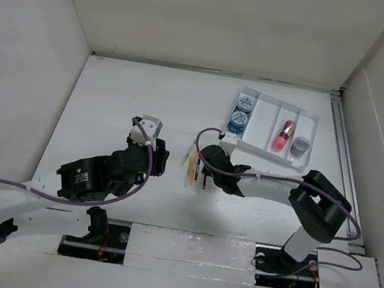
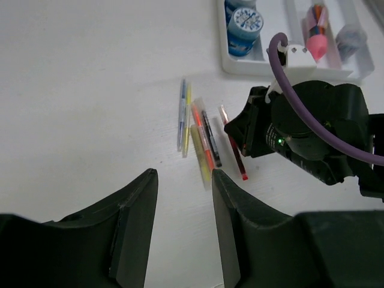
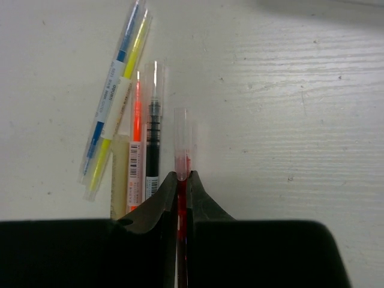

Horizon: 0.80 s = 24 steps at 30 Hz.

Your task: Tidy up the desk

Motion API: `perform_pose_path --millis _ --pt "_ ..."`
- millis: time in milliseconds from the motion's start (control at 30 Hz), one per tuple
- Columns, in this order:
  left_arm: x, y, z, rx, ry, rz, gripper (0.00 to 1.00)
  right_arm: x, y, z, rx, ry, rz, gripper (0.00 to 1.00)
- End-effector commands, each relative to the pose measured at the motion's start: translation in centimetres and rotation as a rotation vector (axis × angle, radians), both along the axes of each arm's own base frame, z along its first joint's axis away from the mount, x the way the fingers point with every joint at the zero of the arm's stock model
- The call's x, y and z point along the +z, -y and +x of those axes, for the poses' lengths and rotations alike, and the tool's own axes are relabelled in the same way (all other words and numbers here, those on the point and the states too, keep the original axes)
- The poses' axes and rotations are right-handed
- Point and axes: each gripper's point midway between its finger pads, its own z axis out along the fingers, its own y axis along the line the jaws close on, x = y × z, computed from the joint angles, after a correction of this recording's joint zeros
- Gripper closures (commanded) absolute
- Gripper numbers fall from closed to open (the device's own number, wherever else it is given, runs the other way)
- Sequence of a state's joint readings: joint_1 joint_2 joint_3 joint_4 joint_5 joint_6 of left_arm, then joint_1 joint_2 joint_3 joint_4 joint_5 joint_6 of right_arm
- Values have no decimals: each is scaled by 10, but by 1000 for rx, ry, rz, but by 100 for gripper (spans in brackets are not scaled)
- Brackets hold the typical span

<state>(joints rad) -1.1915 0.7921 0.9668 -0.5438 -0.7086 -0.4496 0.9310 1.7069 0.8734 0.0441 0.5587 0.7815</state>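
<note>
The wide section beside the blue containers is empty, so next my right gripper will go up, carry the red pen outward over that section, and go down to release it.
The white desk (image 1: pixel 125 104) carries a small row of pens (image 1: pixel 190 164) near its middle. My right gripper (image 3: pixel 182 177) is shut on a red pen (image 3: pixel 182 135), whose clear cap sticks out past the fingertips. The pen lies low over the desk at the right end of the row. Beside it lie a black pen (image 3: pixel 153 138), an orange one (image 3: pixel 135 138), a pale yellow one (image 3: pixel 119 174) and a blue and yellow pair (image 3: pixel 117 90). My left gripper (image 2: pixel 184 174) hovers just left of the pens, jaws a little apart and holding nothing.
A white compartment tray (image 1: pixel 251 142) stands at the back right. It holds two blue round containers (image 1: pixel 241 112), a pink item (image 1: pixel 282 135) and a grey one (image 1: pixel 299 146). White walls enclose the desk on three sides. The right arm (image 1: pixel 314 203) reaches in from the right.
</note>
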Motion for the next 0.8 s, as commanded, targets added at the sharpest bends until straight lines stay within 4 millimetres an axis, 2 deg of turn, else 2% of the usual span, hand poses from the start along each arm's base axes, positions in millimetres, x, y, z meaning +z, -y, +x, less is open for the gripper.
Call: perform_pose_path --millis 0,100,200,267,333,400,433,500,567,600,633,667,733,767 --pt "0 7 1 -25 21 -14 63 38 2 4 -31 77 49 100" --pt "-21 5 6 -3 12 74 63 56 13 13 -60 102 66 100" --pt "-29 1 8 16 13 119 63 73 29 26 -86 122 102 100" --pt "-25 8 5 -32 18 91 63 84 41 36 -102 139 110 100" --pt "-18 13 1 -75 34 42 62 100 65 55 -145 162 140 100" --pt "-15 10 -1 -89 47 24 61 110 81 70 -158 174 164 100" --pt "-14 9 -2 -90 49 17 61 113 96 81 -175 175 191 100" --pt "-12 6 -2 -89 52 1 60 118 109 96 -191 184 213 100" --pt "-15 8 -2 -106 40 -14 60 113 130 113 -234 175 203 100" --pt "-15 12 -4 -139 37 -23 60 119 138 122 -250 184 198 100" --pt "-15 16 -4 -152 41 -27 60 117 144 129 -261 173 195 100" --pt "-16 18 -5 -165 39 -22 60 107 163 139 -302 154 175 100" --pt "-22 23 -5 -183 23 -1 60 110 176 153 -321 151 175 100" --pt "-23 25 -6 -189 18 6 60 102 192 161 -352 136 166 100"
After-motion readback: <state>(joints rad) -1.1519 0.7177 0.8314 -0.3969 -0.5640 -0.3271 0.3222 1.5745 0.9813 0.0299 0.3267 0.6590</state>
